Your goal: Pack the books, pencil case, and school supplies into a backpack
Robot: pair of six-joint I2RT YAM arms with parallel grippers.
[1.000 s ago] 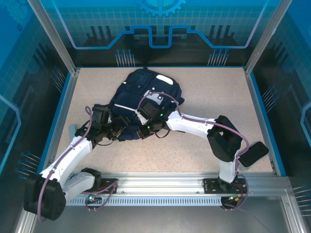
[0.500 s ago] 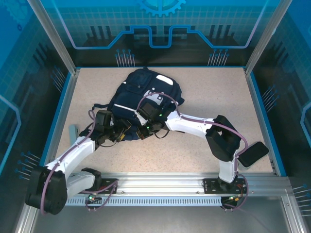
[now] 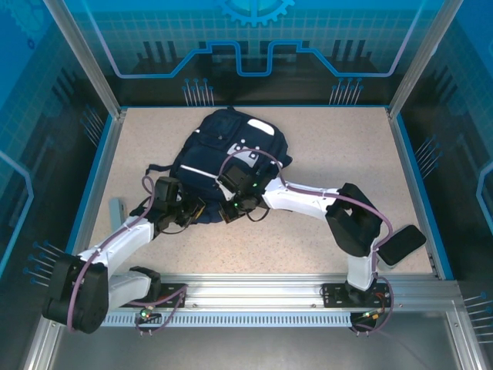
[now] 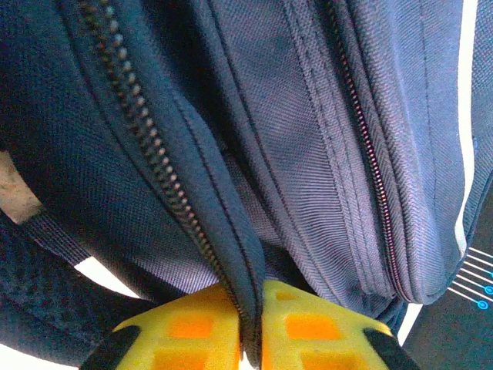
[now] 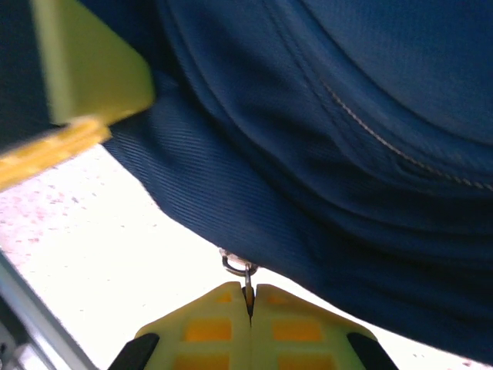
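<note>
Next, my right gripper pulls the zipper pull (image 5: pixel 240 268) outward to the backpack's edge facing the black thing and lets go of it, with the seam pinched.
The navy backpack (image 3: pixel 231 150) lies in the middle of the table, its near edge between both grippers. My left gripper (image 3: pixel 202 210) is shut on a fold of the backpack's fabric along a zipper; in the left wrist view its yellow fingers (image 4: pixel 192 331) pinch that seam (image 4: pixel 246 285). My right gripper (image 3: pixel 231 208) is shut on the metal zipper pull (image 5: pixel 240 268) at the backpack's lower edge. The pale pencil case (image 3: pixel 117 210) lies on the table left of the left arm. A flat black thing (image 3: pixel 400 244), perhaps one of the books, lies at the right. School supplies are out of view.
The two grippers sit close together at the backpack's near edge; a left finger (image 5: pixel 85 69) shows in the right wrist view. Blue walls and metal posts ring the table (image 3: pixel 323 146). The right arm's elbow (image 3: pixel 354 220) stands beside the black thing.
The left gripper has closed on the backpack's zipper seam after reaching in a little to the right. The right gripper has stayed shut on the zipper pull.
</note>
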